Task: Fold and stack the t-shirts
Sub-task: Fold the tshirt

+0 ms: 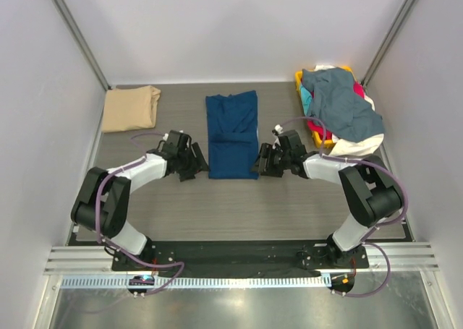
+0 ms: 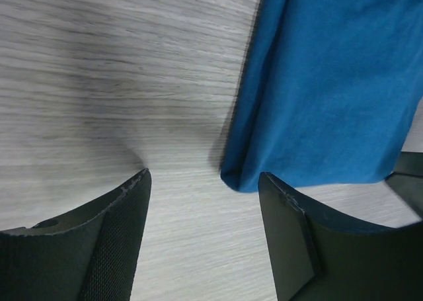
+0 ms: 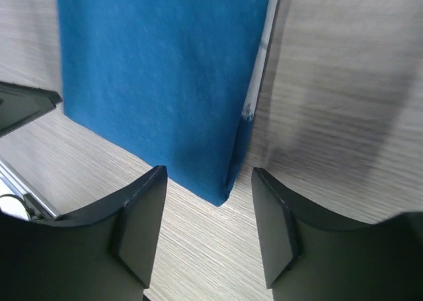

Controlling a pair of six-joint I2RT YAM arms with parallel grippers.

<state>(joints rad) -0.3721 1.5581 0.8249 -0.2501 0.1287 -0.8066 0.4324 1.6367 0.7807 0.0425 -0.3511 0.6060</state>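
I should next lower my left gripper and move it to the right in the top view, around the navy t-shirt's near corner, because that corner is off-center by one fingertip.
A navy blue t-shirt lies in the middle of the table, folded into a long strip. My left gripper is at its near left corner and my right gripper at its near right corner. In the left wrist view the left gripper is open, with the shirt's corner just ahead by the right finger. In the right wrist view the right gripper is open, with the shirt's corner between its fingertips and touching neither. A folded tan t-shirt lies at the back left.
A heap of unfolded t-shirts sits in a yellow basket at the back right, a slate-blue one on top, with teal, red and white cloth showing under it. Grey walls close in the table on the left, back and right.
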